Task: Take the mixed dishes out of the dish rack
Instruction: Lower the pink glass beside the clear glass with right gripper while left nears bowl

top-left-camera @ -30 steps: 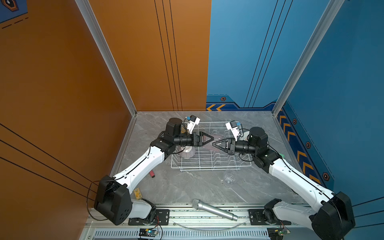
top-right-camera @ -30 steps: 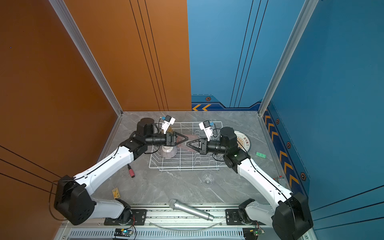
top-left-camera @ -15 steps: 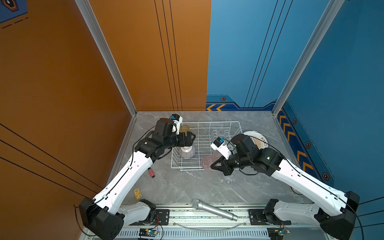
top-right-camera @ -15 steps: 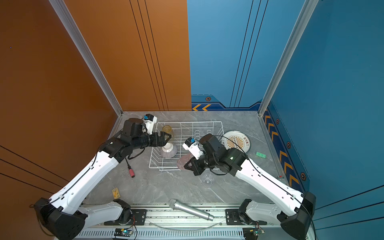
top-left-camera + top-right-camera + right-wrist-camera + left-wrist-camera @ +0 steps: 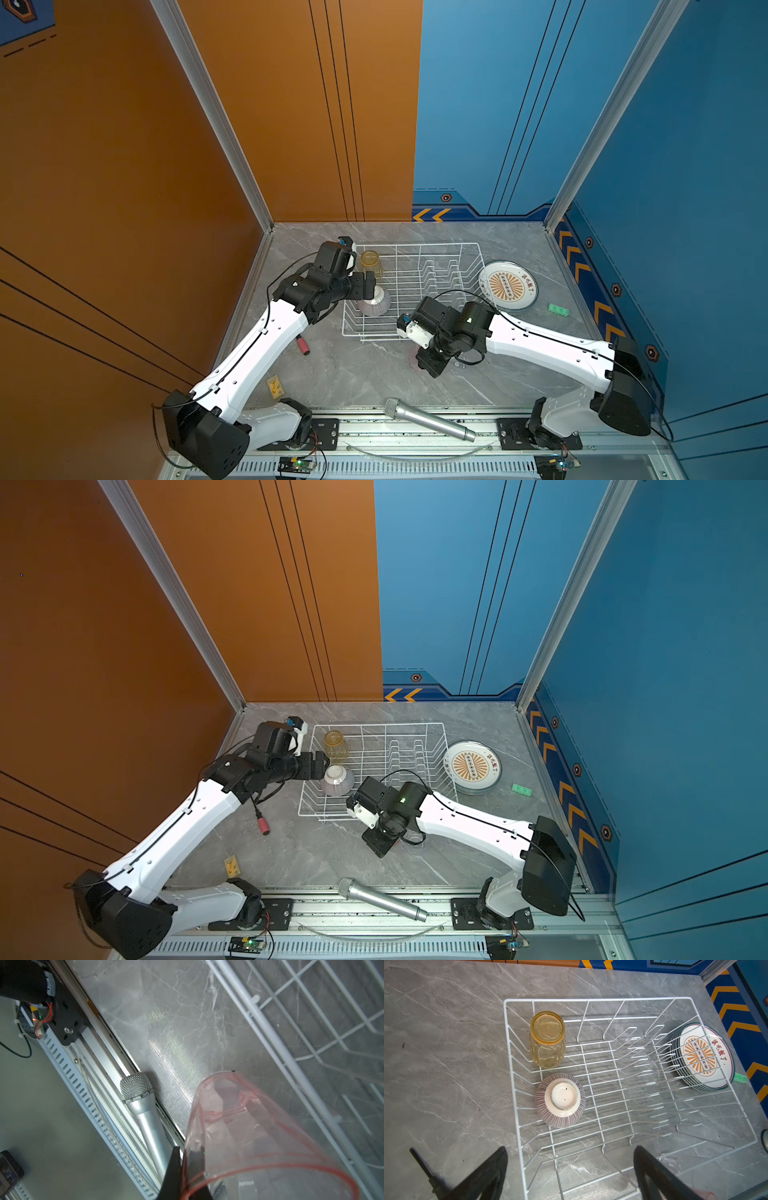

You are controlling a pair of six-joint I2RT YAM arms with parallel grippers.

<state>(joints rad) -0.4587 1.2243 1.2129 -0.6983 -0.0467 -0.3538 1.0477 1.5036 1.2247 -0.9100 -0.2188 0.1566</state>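
My right gripper will lower the pink tumbler point(image 5: 249, 1126) onto the empty, bare tabletop between rack and microphone and release its side.
The white wire dish rack point(image 5: 436, 245) point(image 5: 591, 999) holds a yellow tumbler point(image 5: 370, 262) point(image 5: 547, 1040) and an upturned striped bowl point(image 5: 376, 305) point(image 5: 560, 1100) at its left end. A stack of orange-patterned plates point(image 5: 508, 285) point(image 5: 702, 1057) lies on the table right of the rack. My left gripper point(image 5: 570, 1150) point(image 5: 325, 766) hovers open over the rack's left side, next to the bowl. My right gripper point(image 5: 185, 1151) point(image 5: 430, 365) is shut on the wall of a pink tumbler point(image 5: 249, 1126), low over the table in front of the rack. A clear tumbler point(image 5: 415, 838) stands beside it, mostly hidden.
A silver microphone point(image 5: 428, 419) point(image 5: 143, 1105) lies along the table's front edge. A red-handled screwdriver point(image 5: 303, 345) lies left of the rack, with a small yellow card point(image 5: 274, 386) nearer the front. A green block point(image 5: 558, 309) sits right of the plates.
Both grippers were over the rack's middle. The right one has come out to the front with the pink tumbler and sunk toward the table. The left one has drawn back to the rack's left side.
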